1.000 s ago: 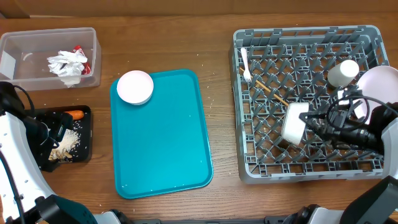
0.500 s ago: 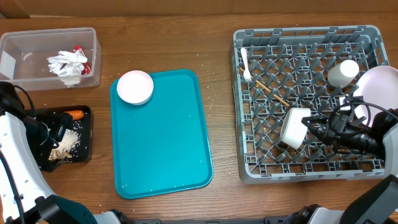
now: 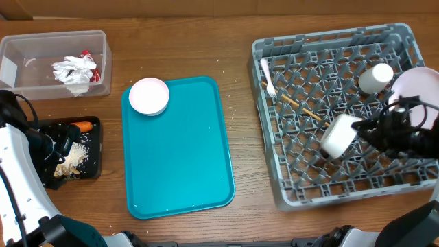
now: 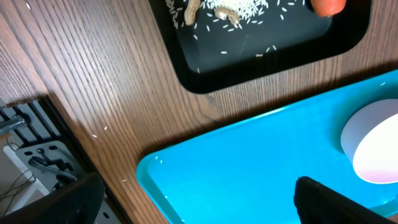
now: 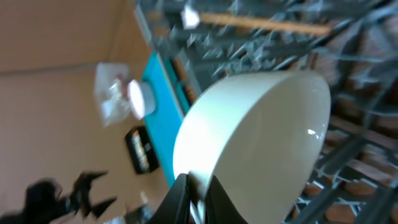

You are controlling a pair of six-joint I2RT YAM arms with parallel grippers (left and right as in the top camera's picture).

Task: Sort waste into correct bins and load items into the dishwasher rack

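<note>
The rack's empty tray-side wires are below, to my right gripper's left in the overhead view, so my right gripper will next carry the pale bowl over, lower it and then release it.
A pale bowl [image 3: 339, 136] hangs tilted on its side over the grey dishwasher rack [image 3: 265, 130]. My right gripper [image 5: 196, 194] is shut on its rim; the bowl [image 5: 255, 130] fills the right wrist view. In the rack lie a white fork [image 3: 267, 74], a thin wooden stick [image 3: 300, 104], a white cup [image 3: 376, 77] and a round plate [image 3: 420, 86]. A second bowl [image 3: 149, 95] stands at the teal tray's far left corner. My left gripper [image 4: 193, 208] is open above the teal tray's [image 4: 261, 162] edge, beside the black tray [image 4: 205, 74].
The clear tub [image 3: 27, 51] at the back left holds crumpled napkins [image 3: 74, 70] and a red wrapper [image 3: 87, 56]. The black tray [image 3: 92, 165] holds grains [image 3: 75, 154] and a carrot piece [image 3: 84, 126]. The teal tray [image 3: 178, 151] lies between the bins and the rack.
My right gripper has carried the bowl to the right. The rack has twisted a little on the table. The left arm has not moved.
</note>
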